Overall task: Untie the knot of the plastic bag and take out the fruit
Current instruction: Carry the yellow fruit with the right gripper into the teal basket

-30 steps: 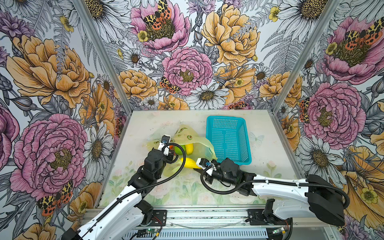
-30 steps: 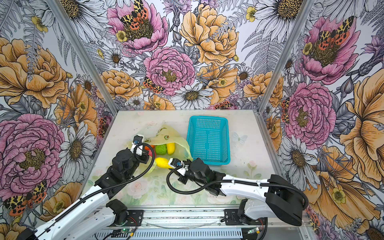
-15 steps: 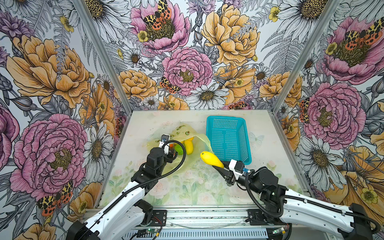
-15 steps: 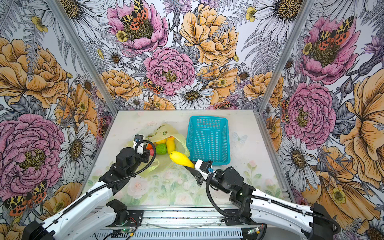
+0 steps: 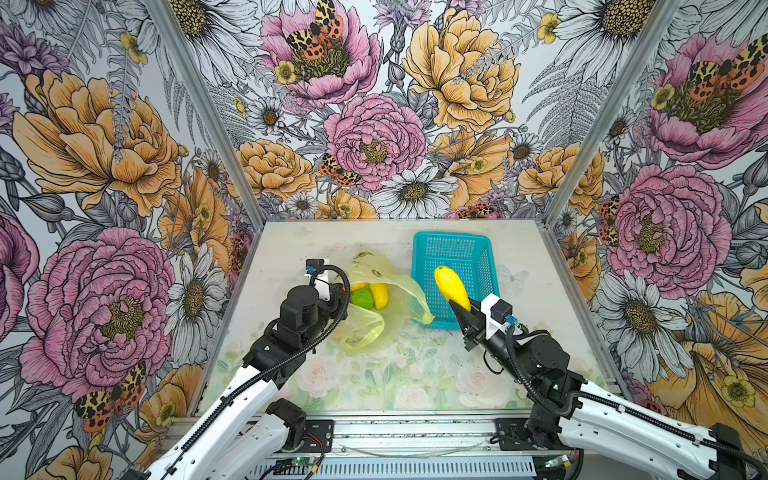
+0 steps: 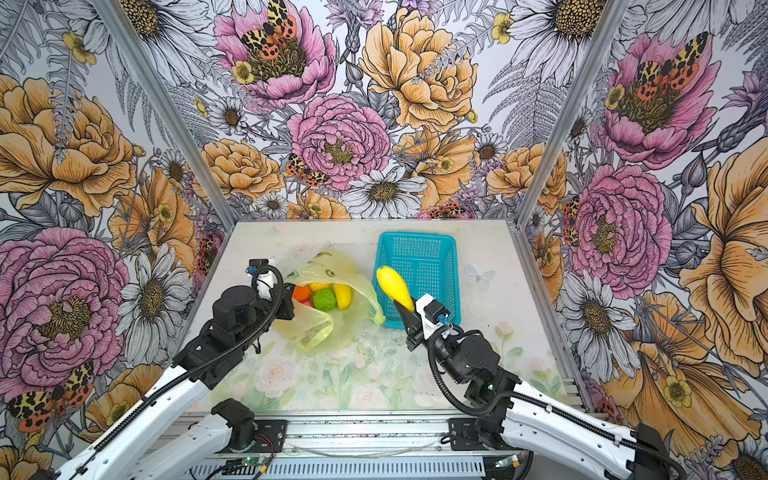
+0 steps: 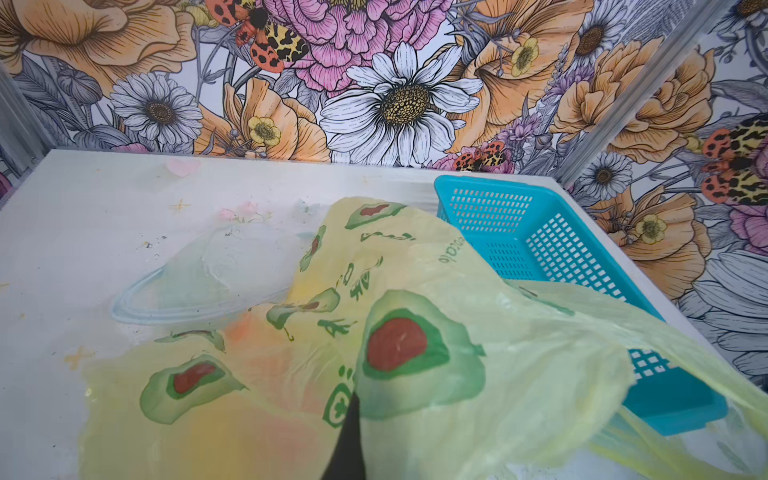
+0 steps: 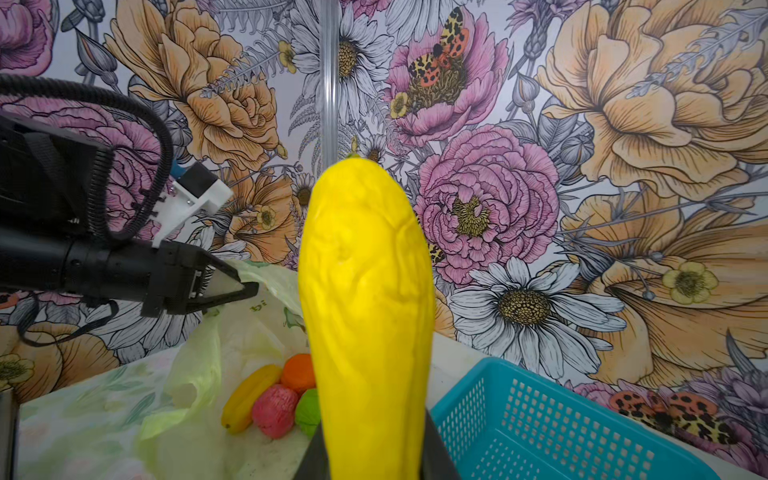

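The robot's right gripper has to reach outward, tilt down and lower the long yellow fruit (image 8: 365,299) to the empty bottom of the basket, to let go of it there.
The plastic bag (image 5: 388,309) lies open on the table, left of centre in both top views. My left gripper (image 5: 340,291) is shut on the bag's film (image 7: 407,374) and holds its edge up. Inside lie fruit: an orange one (image 6: 302,293), a lumpy green one (image 6: 324,300), yellow ones (image 6: 343,296) and a pink one (image 8: 274,409). My right gripper (image 5: 461,308) is shut on a long yellow fruit (image 8: 365,299), raised over the near left corner of the teal basket (image 5: 451,236). The knot is not in view; a handle loop (image 5: 361,330) lies loose.
The teal basket (image 6: 415,236) stands at the back right, close against the bag's right edge. Flowered walls close the table on three sides. A metal rail (image 5: 415,432) runs along the front edge.
My right gripper carried the long yellow fruit from the bag's mouth to the right and up, to over the basket's near left corner. The left arm has stayed about where it was, on the bag.
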Controlling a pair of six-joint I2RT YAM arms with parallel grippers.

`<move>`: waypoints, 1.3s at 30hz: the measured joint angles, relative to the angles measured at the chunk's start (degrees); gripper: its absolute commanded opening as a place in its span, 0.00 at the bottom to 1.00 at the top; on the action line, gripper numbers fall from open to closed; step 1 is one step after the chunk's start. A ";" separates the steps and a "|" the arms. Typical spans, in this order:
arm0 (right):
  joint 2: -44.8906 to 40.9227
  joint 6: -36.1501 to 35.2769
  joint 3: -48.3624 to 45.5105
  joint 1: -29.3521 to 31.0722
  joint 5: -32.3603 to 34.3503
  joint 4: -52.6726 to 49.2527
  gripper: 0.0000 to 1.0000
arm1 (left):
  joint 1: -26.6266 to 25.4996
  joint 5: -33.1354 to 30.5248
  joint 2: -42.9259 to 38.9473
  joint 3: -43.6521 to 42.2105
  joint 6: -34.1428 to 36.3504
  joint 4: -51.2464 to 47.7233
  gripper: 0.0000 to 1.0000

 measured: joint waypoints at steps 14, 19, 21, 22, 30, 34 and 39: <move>32.74 12.46 8.57 -26.51 -0.13 -0.28 0.00 | -6.47 -11.56 -4.20 -3.58 -2.67 -1.86 0.00; 47.58 14.16 20.11 -29.16 -6.10 -4.50 0.00 | -8.07 -21.68 -1.14 -3.56 -7.28 -2.58 0.00; 52.74 14.71 24.83 -29.55 -8.13 -6.71 0.00 | -8.07 -24.00 -0.15 -3.54 -9.20 -2.93 0.00; 54.69 14.82 26.51 -29.73 -8.92 -7.76 0.00 | -8.09 -24.68 0.15 -3.48 -9.79 -3.06 0.00; 68.22 17.09 37.27 -29.86 -18.27 -15.87 0.04 | -8.20 -27.78 0.42 0.87 -15.50 -6.78 0.00; 71.30 18.38 39.63 -29.79 -20.72 -17.35 0.19 | -7.21 -28.11 0.24 3.23 -16.94 -9.22 0.00; 72.63 19.89 40.87 -29.75 -22.08 -17.59 0.39 | -5.95 -26.80 -0.33 3.10 -15.10 -10.51 0.00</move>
